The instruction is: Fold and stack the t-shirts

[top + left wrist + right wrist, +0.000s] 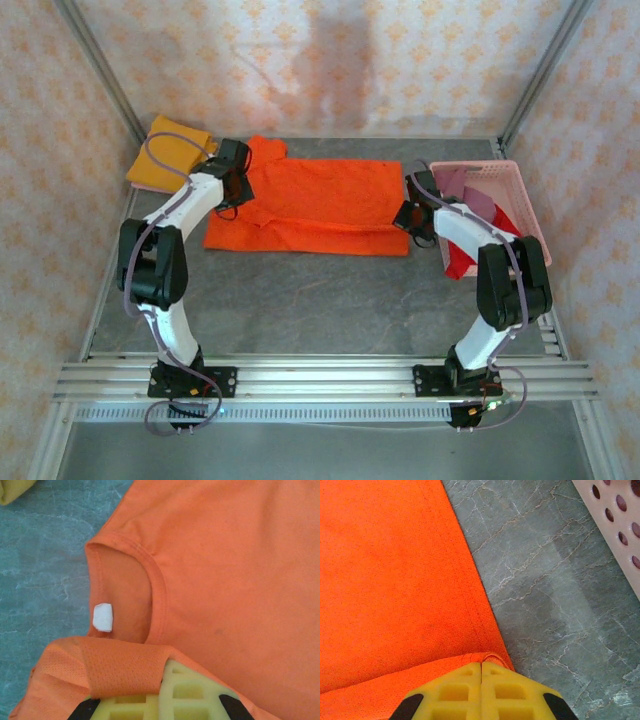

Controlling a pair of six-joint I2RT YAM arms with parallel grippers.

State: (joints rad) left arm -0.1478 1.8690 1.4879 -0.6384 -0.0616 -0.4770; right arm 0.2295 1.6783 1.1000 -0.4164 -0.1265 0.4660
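I will next lower the t-shirt's corner with my right gripper, just outward onto the t-shirt's flat hem end [392, 207] [479, 642], and let go of it as the t-shirt's edges line up.
The bright orange t-shirt [320, 200] lies across the back of the table with its near side folded over, its neck to the left. My left gripper [235, 185] is shut on a fold of its fabric by the collar. In the left wrist view that fold drapes over the yellow fingers [195, 695], just below the neckline and its white tag [103, 617]. My right gripper [412, 215] is shut on the shirt's hem corner at the right end; the right wrist view shows the jaws [481, 664] pressed together over the orange cloth [395, 580]. A folded mustard yellow t-shirt [165, 155] rests at the back left.
A pink lattice basket [520, 190] stands at the right with a mauve shirt [475, 195] inside and a red one [460, 262] hanging over its near-left edge. Its wall [620, 520] is close to my right gripper. Grey tabletop [320, 300] stretches in front of the orange shirt.
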